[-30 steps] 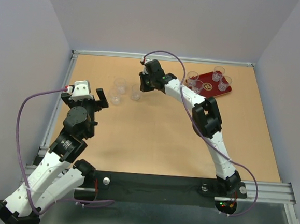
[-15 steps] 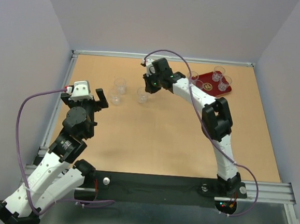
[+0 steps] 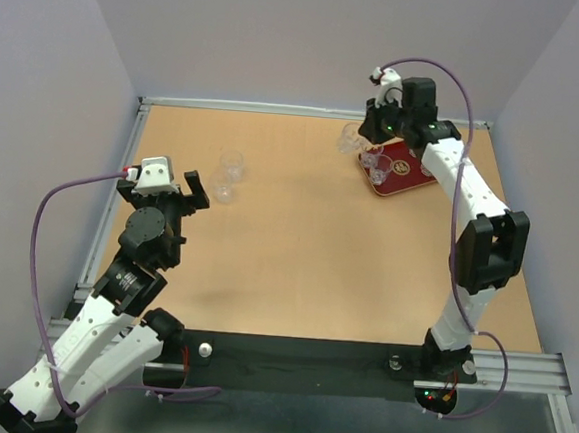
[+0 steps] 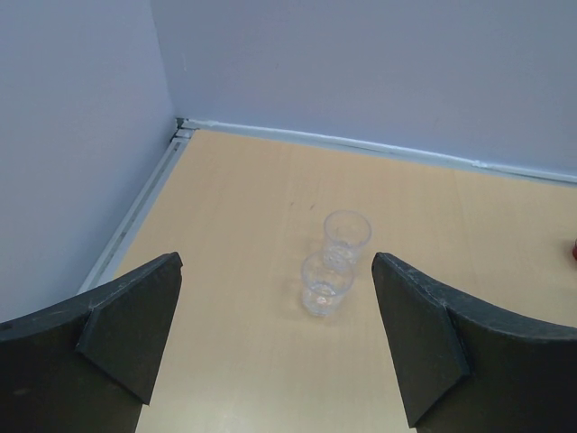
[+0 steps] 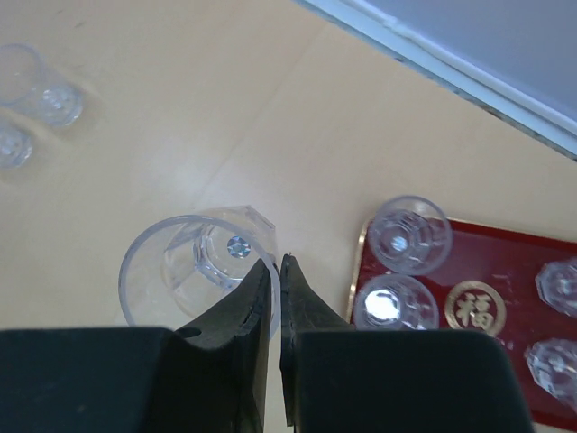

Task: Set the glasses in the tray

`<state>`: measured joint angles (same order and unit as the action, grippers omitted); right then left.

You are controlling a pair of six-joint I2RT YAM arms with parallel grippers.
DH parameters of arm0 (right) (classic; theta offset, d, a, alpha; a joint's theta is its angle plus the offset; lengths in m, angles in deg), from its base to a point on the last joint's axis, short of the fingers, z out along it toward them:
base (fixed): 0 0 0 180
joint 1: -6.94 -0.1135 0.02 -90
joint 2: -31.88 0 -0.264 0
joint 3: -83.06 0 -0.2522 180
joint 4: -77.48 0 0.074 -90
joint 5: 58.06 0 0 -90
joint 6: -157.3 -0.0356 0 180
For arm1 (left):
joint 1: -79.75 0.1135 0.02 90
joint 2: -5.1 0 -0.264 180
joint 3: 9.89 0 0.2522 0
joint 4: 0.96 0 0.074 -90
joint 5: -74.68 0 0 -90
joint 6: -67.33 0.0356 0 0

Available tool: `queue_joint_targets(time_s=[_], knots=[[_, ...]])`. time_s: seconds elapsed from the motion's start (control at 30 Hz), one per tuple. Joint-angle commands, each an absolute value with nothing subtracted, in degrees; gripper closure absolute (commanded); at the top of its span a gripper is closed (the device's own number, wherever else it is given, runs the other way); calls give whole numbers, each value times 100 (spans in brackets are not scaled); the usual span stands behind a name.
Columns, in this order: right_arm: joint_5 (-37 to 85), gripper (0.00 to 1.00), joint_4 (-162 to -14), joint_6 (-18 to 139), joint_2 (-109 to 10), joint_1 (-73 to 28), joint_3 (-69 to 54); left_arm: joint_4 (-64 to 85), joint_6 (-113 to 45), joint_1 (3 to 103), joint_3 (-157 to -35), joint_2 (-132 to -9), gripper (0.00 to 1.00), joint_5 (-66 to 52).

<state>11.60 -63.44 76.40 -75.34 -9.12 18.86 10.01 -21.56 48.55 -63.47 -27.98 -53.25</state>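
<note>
The glass goes over and down to the empty part of the tray's bottom next, beside the gold emblem, below my right gripper, to its right in the top view.
My right gripper is shut on the rim of a clear glass and holds it above the table, just left of the dark-red tray. Several glasses stand in the tray; two are at its near-left end and two at its right. Two more glasses stand on the table at the left. My left gripper is open and empty, just short of them.
A metal rail and grey walls border the table at the back and sides. My right arm arches over the right side of the table and hides part of the tray in the top view.
My right gripper has carried the glass from the middle of the table up and to the right, to the tray's left edge. The left arm has not moved.
</note>
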Motion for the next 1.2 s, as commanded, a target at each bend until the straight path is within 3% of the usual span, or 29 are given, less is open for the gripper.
queue_joint_targets(time_s=[0.0,0.23,0.63,1.17], knots=[[1102,99,-6722,7398,-7228,-344,1763,691,-2117,4881,-6285,-2760,1,-5320],[2050,99,-7205,6748,-7288,394,1755,691,-2109,4881,-6268,-2769,1,-5303],[3545,100,-7592,5640,-7948,544,1772,691,-2100,4881,-6268,-2769,1,-5285],[3352,100,-7672,5253,-8783,553,1825,682,-2091,4890,-6259,-2795,1,-5311]])
